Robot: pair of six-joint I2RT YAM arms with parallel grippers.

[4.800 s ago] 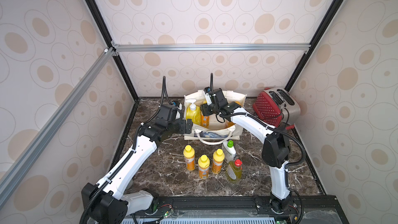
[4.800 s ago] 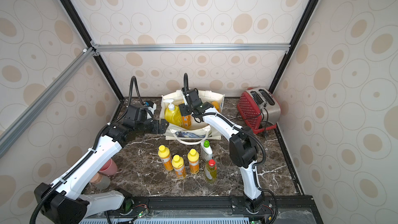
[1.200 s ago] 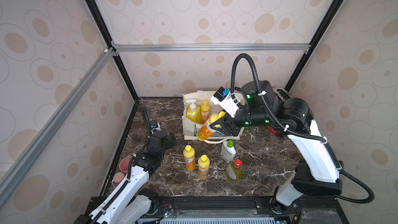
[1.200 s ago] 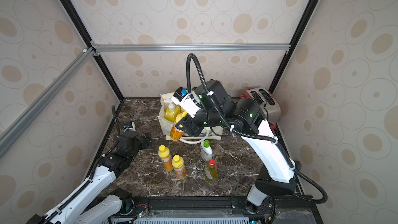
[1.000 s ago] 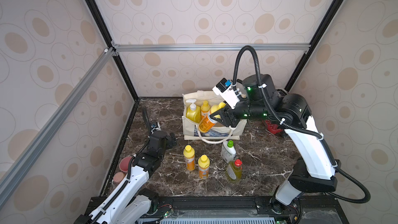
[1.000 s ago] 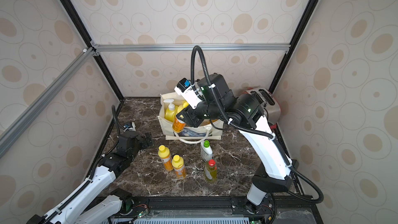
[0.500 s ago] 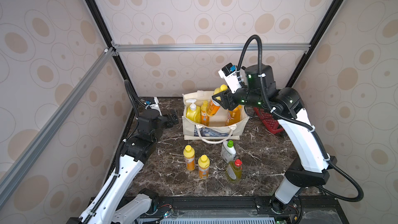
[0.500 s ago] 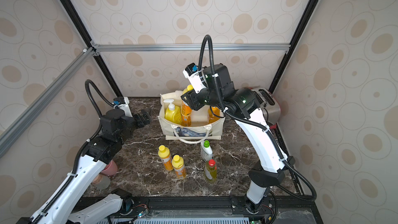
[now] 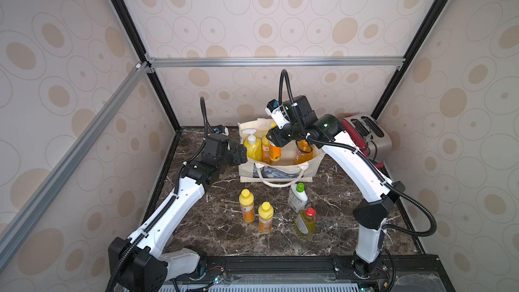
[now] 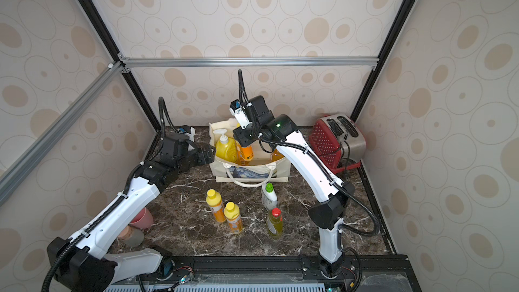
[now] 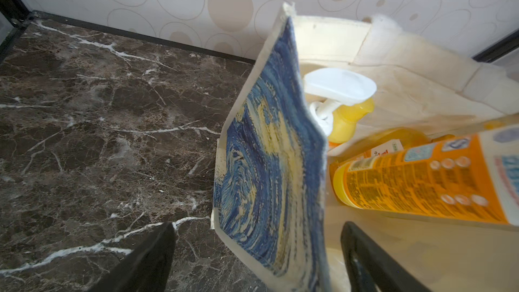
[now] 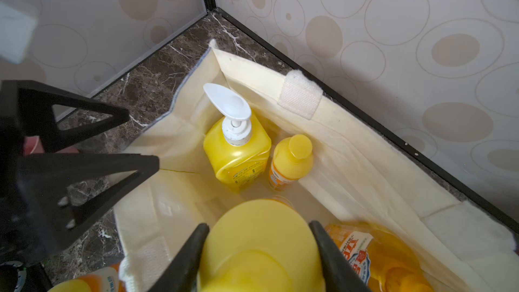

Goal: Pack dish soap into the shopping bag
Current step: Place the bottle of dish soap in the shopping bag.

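Note:
I should next move my right gripper down into the bag (image 9: 280,174) to let go of its bottle there, because the bare bottom of the bag beside the big yellow pump bottle is empty.
The shopping bag (image 9: 280,174) (image 10: 250,174) stands open at the back of the table. Inside it are a big yellow pump bottle (image 12: 238,153), a small orange bottle (image 12: 292,161) and an amber bottle (image 12: 379,251). My right gripper (image 9: 276,140) (image 12: 258,224) is shut on another small orange, yellow-capped dish soap bottle (image 9: 274,151), upright and partly inside the bag's mouth. My left gripper (image 9: 242,155) (image 11: 257,225) is open, its jaws straddling the bag's left wall (image 11: 266,164) without pinching it. In front of the bag stand two small orange bottles (image 9: 246,205), a white green-capped bottle (image 9: 297,196) and a yellow-green red-capped bottle (image 9: 305,221).
A red toaster (image 9: 365,133) sits at the back right, close behind my right arm. A pink cup (image 10: 141,219) and a brownish cup (image 10: 132,235) lie by the left wall under my left arm. The enclosure walls stand close behind the bag.
My right gripper has lowered the small orange bottle from above the bag into its mouth. My left arm has risen from the front left and reached the bag's left wall.

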